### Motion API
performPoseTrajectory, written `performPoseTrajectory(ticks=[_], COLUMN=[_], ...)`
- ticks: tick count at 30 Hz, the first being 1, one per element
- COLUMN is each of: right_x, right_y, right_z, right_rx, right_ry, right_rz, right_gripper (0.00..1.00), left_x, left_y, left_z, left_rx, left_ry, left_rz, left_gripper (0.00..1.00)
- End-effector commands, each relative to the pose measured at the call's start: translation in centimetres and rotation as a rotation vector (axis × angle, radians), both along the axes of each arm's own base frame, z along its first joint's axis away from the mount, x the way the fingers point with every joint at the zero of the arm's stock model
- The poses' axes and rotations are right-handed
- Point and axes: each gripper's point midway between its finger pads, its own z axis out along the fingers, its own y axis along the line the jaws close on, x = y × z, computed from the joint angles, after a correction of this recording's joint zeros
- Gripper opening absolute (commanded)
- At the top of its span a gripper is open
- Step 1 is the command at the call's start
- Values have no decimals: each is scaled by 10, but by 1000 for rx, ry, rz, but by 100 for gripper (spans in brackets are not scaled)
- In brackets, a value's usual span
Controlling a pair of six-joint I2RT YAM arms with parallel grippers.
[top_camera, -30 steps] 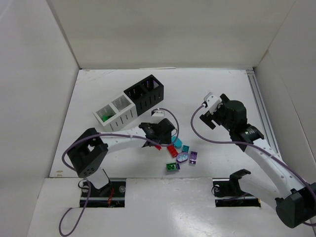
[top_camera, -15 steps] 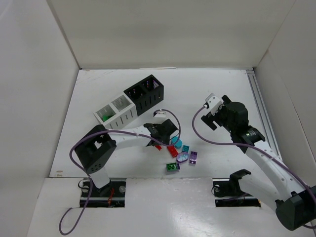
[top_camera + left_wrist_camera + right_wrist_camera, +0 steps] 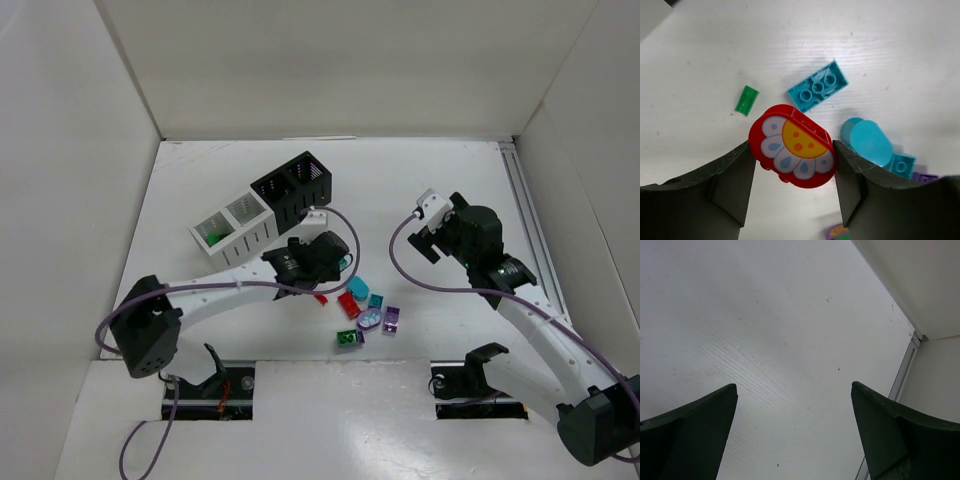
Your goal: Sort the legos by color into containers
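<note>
I should move my left gripper left in the top view over the white container's empty section [image 3: 245,208], clear of the green lego, then release.
My left gripper [image 3: 794,167] is shut on a red oval lego [image 3: 794,147] with a flower print, held clear of the table. From above, the left gripper [image 3: 320,292] hangs just left of the loose legos: a red brick [image 3: 349,306], a teal oval [image 3: 357,287], a teal brick [image 3: 376,299], a lavender oval [image 3: 370,319], a purple brick [image 3: 391,318] and a green brick [image 3: 348,338]. The white container [image 3: 232,228] holds a green lego [image 3: 212,238]; the black container [image 3: 292,188] adjoins it. My right gripper [image 3: 795,410] stands open over bare table.
A small green piece [image 3: 746,100] and a teal brick [image 3: 817,89] lie on the table beyond the held lego. White walls enclose the table on three sides. A metal rail [image 3: 527,215] runs along the right edge.
The left jaws have closed on the red oval lego and lifted it. The left arm's elbow has swung out to the left. The right arm has barely moved.
</note>
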Motion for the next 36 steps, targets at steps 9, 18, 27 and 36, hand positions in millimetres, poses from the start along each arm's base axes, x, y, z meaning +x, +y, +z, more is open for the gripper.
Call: performPoseTrajectory(ticks=[9, 18, 27, 36], right_x=[4, 5, 9, 7], right_y=[4, 10, 17, 23], right_z=[6, 0, 0, -2], right_rx=[21, 2, -19, -5], right_ry=[-35, -21, -18, -14], right_rz=[30, 76, 125, 157], right_gripper=[100, 100, 100, 100], left_x=[71, 131, 154, 147], left_y=[88, 146, 161, 180], left_z=[96, 131, 111, 108], left_rx=[-43, -83, -22, -5], left_ry=[-250, -353, -311, -279], left_rz=[251, 350, 362, 441], left_gripper=[41, 44, 52, 69])
